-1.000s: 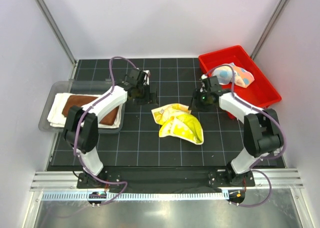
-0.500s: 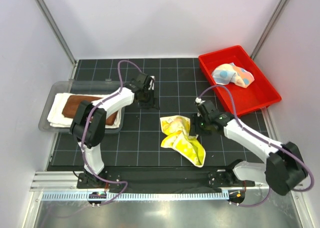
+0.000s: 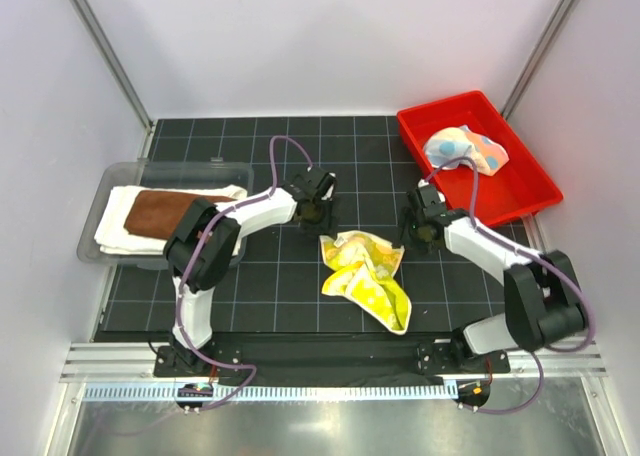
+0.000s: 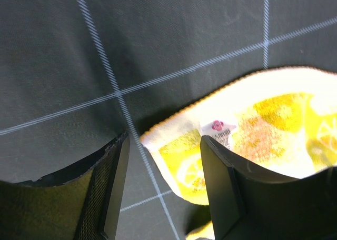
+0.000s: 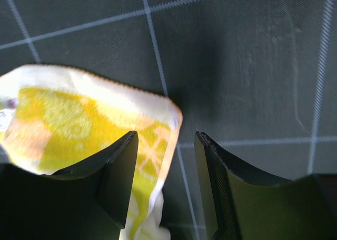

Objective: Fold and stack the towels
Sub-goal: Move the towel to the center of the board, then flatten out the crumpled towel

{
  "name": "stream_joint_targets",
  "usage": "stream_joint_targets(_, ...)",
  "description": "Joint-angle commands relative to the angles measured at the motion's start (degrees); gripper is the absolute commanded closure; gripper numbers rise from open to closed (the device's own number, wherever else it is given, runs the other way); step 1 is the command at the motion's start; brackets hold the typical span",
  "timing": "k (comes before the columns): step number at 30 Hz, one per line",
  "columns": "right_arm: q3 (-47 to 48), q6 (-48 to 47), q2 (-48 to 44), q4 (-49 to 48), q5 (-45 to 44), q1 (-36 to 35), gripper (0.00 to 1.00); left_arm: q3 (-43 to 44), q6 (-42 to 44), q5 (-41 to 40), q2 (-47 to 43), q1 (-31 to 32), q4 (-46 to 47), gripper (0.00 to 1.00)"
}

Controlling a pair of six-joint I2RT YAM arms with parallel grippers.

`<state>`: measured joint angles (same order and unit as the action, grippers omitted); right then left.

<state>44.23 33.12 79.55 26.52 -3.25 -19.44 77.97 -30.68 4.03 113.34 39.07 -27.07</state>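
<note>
The right gripper moves down to the yellow towel's far corner nearest the red bin next and pinches it.
A crumpled yellow towel (image 3: 365,274) lies on the black gridded mat. My left gripper (image 3: 316,215) hangs at its far left corner and my right gripper (image 3: 421,235) at its far right corner. In the left wrist view the left gripper (image 4: 163,182) is open, with the yellow towel (image 4: 274,119) corner lying between the jaws, ungripped, and its label at the right finger's tip. The right gripper (image 5: 164,179) is open too, the towel (image 5: 68,119) corner beside its left finger (image 5: 118,182). A brown towel (image 3: 165,211) rests on a cream-white one (image 3: 112,234). A pastel towel (image 3: 462,150) lies bunched.
The brown and cream towels sit in a clear plastic tray (image 3: 100,191) at the left. The pastel towel is in a red bin (image 3: 520,191) at the back right. White walls enclose the mat on three sides.
Both arms have come in to the yellow towel's far corners, the left from the back, the right swinging to the front and partway back. The towel has been rumpled and shifted. The left jaws have narrowed.
</note>
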Motion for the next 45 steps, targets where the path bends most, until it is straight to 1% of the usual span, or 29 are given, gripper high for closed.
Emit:
stream_joint_targets(1,0.6,-0.7,4.2,-8.2,0.1,0.0,0.45,-1.7,-1.2,-6.6,0.0,0.0,-0.2,0.39)
stream_joint_targets(6,-1.1,-0.2,7.3,-8.9,-1.5,0.2,0.45,-2.3,-0.6,-9.4,-1.6,0.0,-1.1,0.38)
stream_joint_targets(9,-3.0,-0.8,8.5,-12.4,-1.6,0.1,0.47,-2.3,-0.5,-9.0,-1.3,0.0,-1.0,0.37)
stream_joint_targets(10,-3.0,-0.9,9.0,-12.6,-1.2,0.1,0.49,-2.3,-0.7,-7.7,-1.0,0.0,-0.7,0.37)
stream_joint_targets(11,-2.9,-1.0,9.6,-12.6,-1.0,0.1,0.55,-2.2,-1.3,-6.9,-0.1,0.0,-0.4,0.38)
stream_joint_targets(12,-2.9,-1.0,9.8,-12.6,-0.8,0.1,0.57,-2.3,-1.6,-5.8,0.1,0.0,0.0,0.39)
stream_joint_targets(13,-3.1,-1.2,10.1,-12.8,-0.8,0.1,0.6,-2.4,-2.4,-4.3,0.5,0.0,0.3,0.41)
stream_joint_targets(15,-3.4,-1.2,9.8,-12.9,-0.9,0.1,0.66,-2.7,-3.0,-4.2,0.9,0.2,0.5,0.44)
stream_joint_targets(16,-3.7,-1.3,9.2,-12.8,-1.0,0.1,0.67,-3.3,-3.3,-2.7,0.9,0.3,0.5,0.46)
stream_joint_targets(19,-4.0,-1.5,8.8,-12.3,-1.1,0.1,0.69,-4.6,-4.2,-2.6,0.0,0.7,0.4,0.49)
stream_joint_targets(22,-4.0,-1.4,8.3,-11.6,-1.0,0.1,0.69,-7.1,-4.5,-6.0,-2.8,0.9,0.3,0.46)
stream_joint_targets(24,-4.1,-1.0,7.7,-11.3,-0.9,0.1,0.73,-8.6,-4.7,-7.4,-4.6,0.8,0.2,0.45)
stream_joint_targets(25,-4.2,-1.0,7.5,-11.1,-0.9,0.2,0.76,-9.1,-4.9,-7.0,-5.1,0.8,1.2,0.45)
stream_joint_targets(26,-4.2,-0.6,7.2,-11.1,-0.9,0.1,0.83,-10.5,-5.4,-6.1,-5.6,0.9,2.3,0.45)
stream_joint_targets(28,-4.2,-0.5,7.2,-10.6,-0.8,0.1,0.91,-11.7,-7.4,-2.5,-6.4,0.9,4.7,0.45)
stream_joint_targets(29,-4.3,-0.5,7.0,-10.6,-0.7,0.1,0.95,-12.1,-7.9,-2.0,-6.2,0.9,5.3,0.46)
stream_joint_targets(34,-5.1,-0.6,5.6,-11.1,-0.4,0.1,0.96,-12.2,-8.8,-1.7,-3.9,0.9,5.9,0.49)
stream_joint_targets(35,-5.2,-0.8,5.4,-10.9,-0.3,0.1,0.96,-12.2,-9.0,-1.5,-3.0,0.9,6.0,0.5)
stream_joint_targets(36,-5.3,-0.9,5.4,-10.9,-0.2,0.1,0.96,-12.2,-9.1,-1.4,-2.6,0.9,6.0,0.54)
stream_joint_targets(38,-5.5,-1.0,4.7,-11.1,-0.1,0.1,0.96,-12.3,-9.6,-1.3,-1.8,0.9,6.3,0.57)
stream_joint_targets(39,-5.6,-1.0,4.6,-11.2,-0.1,0.2,0.96,-12.3,-9.6,-1.1,-1.4,0.9,6.2,0.61)
stream_joint_targets(42,-5.6,-1.5,4.3,-11.9,0.3,0.0,0.97,-11.5,-9.1,-0.3,-0.3,0.9,6.0,0.69)
stream_joint_targets(44,-5.6,-1.7,4.3,-12.2,1.0,0.1,0.98,-10.2,-8.7,0.5,0.2,0.9,5.5,0.77)
stream_joint_targets(45,-5.6,-1.7,4.4,-12.5,1.1,0.0,0.99,-9.7,-7.4,1.1,0.9,0.9,5.0,0.84)
